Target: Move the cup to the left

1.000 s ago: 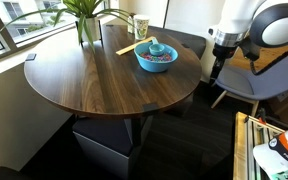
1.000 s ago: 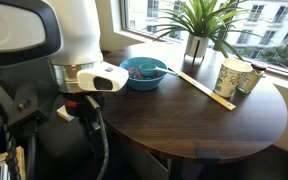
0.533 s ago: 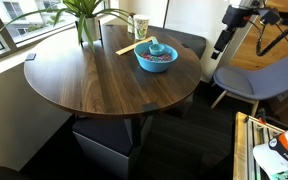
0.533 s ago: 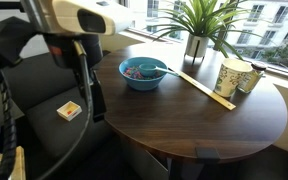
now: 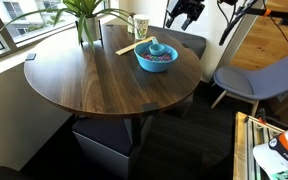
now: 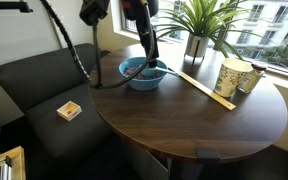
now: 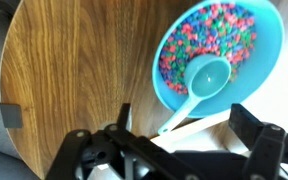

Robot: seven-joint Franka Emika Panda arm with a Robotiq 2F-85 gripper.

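Note:
The cup stands beyond the bowl and the wooden stick, so the robot needs to carry its open gripper across past the bowl and then lower it onto the cup's rim [image 6: 237,64].
The tall cream-white cup [image 5: 141,25] with a green print stands at the table's far edge next to the plant; it also shows in an exterior view [image 6: 231,76]. It is out of the wrist view. My gripper [image 5: 184,11] hangs high above the table edge by the blue bowl [image 5: 156,56], well apart from the cup, as an exterior view [image 6: 142,25] also shows. In the wrist view the gripper [image 7: 184,120] is open and empty, with the bowl [image 7: 221,45] of coloured beads and its blue scoop [image 7: 202,80] below it.
A pale wooden stick [image 5: 131,45] lies between bowl and cup, also seen in an exterior view [image 6: 206,89]. A potted plant [image 5: 88,18] stands at the back. A lidded glass [image 6: 252,78] jar stands beside the cup. A dark sofa [image 6: 39,85] holds a small box [image 6: 70,110].
The arm has swung from low beside the table, up and over the table edge, to above the blue bowl. Cup, bowl and stick have not moved.

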